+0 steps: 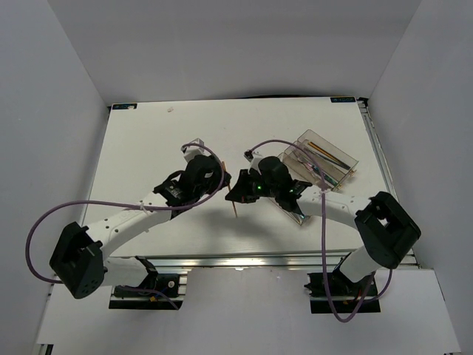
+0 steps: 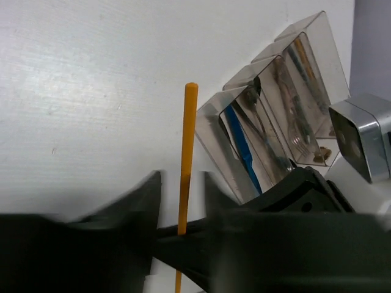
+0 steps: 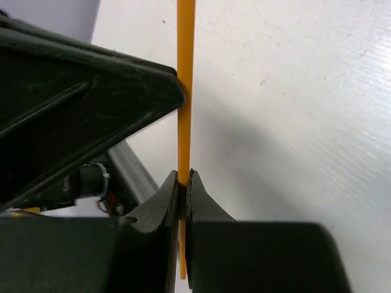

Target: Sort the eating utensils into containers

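Observation:
The right gripper moves outward over the tray's far section, which holds similar sticks, next. It turns the chopstick (image 3: 185, 73) along its length and lowers to release.
An orange chopstick (image 3: 185, 73) stands between both grippers above the table's middle; its lower tip shows in the top view (image 1: 235, 212). My right gripper (image 3: 183, 180) is shut on the chopstick near one end. My left gripper (image 2: 182, 189) is open, with the chopstick (image 2: 188, 140) running between its two fingers and a gap on each side. The clear divided tray (image 1: 347, 159) lies at the right rear and holds several utensils, among them a blue knife (image 2: 243, 149) and silver pieces. Both grippers meet tip to tip (image 1: 235, 188).
The tray's near end (image 2: 215, 122) lies close to the right gripper. The right arm's silver link (image 2: 360, 137) sits over the tray. White walls enclose the table on three sides. The table's front rail (image 3: 131, 174) shows below the right gripper.

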### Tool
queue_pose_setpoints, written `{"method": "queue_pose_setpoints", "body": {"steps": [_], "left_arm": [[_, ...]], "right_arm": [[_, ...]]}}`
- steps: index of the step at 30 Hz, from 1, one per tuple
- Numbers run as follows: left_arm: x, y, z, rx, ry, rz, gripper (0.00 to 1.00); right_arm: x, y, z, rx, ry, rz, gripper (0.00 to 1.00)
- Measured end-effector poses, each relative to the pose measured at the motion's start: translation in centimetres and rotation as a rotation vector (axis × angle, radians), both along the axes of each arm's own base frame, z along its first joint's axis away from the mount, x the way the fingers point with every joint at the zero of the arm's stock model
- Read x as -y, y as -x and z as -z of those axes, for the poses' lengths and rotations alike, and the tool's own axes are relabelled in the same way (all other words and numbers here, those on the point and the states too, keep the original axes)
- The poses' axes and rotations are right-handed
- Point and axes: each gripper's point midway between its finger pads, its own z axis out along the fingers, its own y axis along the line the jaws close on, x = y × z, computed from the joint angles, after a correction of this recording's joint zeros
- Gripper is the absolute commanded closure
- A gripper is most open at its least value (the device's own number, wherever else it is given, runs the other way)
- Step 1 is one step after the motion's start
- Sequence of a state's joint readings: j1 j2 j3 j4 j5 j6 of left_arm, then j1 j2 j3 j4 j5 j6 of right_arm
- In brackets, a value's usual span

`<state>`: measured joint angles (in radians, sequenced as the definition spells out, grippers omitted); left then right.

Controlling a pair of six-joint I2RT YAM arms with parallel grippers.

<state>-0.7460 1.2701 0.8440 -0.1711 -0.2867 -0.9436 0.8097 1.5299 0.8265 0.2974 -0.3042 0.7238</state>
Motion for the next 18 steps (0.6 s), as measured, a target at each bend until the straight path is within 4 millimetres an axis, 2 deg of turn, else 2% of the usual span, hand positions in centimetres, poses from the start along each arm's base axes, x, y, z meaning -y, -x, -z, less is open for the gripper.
{"method": "queue_pose_setpoints", "body": {"steps": [1, 2, 4, 7, 10, 12, 13, 15, 18], "left_arm": [[-0.4, 0.0, 0.1, -0.010, -0.027, -0.010, 0.22], [-0.9, 0.1, -0.1, -0.025, -0.058, -0.024, 0.04], [-2.0, -0.4, -1.9, -0.012, -0.116, -0.076, 0.02], [-5.1, -0.7, -6.4, 0.057, -0.197, -0.179, 0.02], [-9.8, 1.1, -9.8, 0.134, -0.274, -0.257, 0.02], [-12.9, 2.8, -10.9, 0.170, -0.323, -0.294, 0.02], [-14.2, 3.6, -10.9, 0.182, -0.345, -0.306, 0.02], [-16.6, 5.5, -9.7, 0.185, -0.406, -0.309, 0.02], [-18.2, 7.2, -7.6, 0.177, -0.462, -0.268, 0.02]], "right_arm": [[0.1, -0.1, 0.2, 0.015, 0.024, -0.002, 1.00], [0.4, -0.4, 0.4, 0.040, 0.056, -0.004, 1.00], [1.4, -1.7, 0.7, 0.093, 0.126, 0.008, 1.00], [4.9, -5.6, 0.5, 0.206, 0.275, 0.035, 1.00], [10.6, -10.1, 0.3, 0.353, 0.482, 0.059, 1.00], [14.8, -12.0, 0.7, 0.433, 0.635, 0.049, 1.00], [17.0, -12.8, 1.0, 0.468, 0.723, 0.041, 1.00], [20.6, -13.7, 1.6, 0.507, 0.864, 0.023, 1.00], [25.0, -14.8, 1.8, 0.537, 1.026, 0.002, 1.00]]}}
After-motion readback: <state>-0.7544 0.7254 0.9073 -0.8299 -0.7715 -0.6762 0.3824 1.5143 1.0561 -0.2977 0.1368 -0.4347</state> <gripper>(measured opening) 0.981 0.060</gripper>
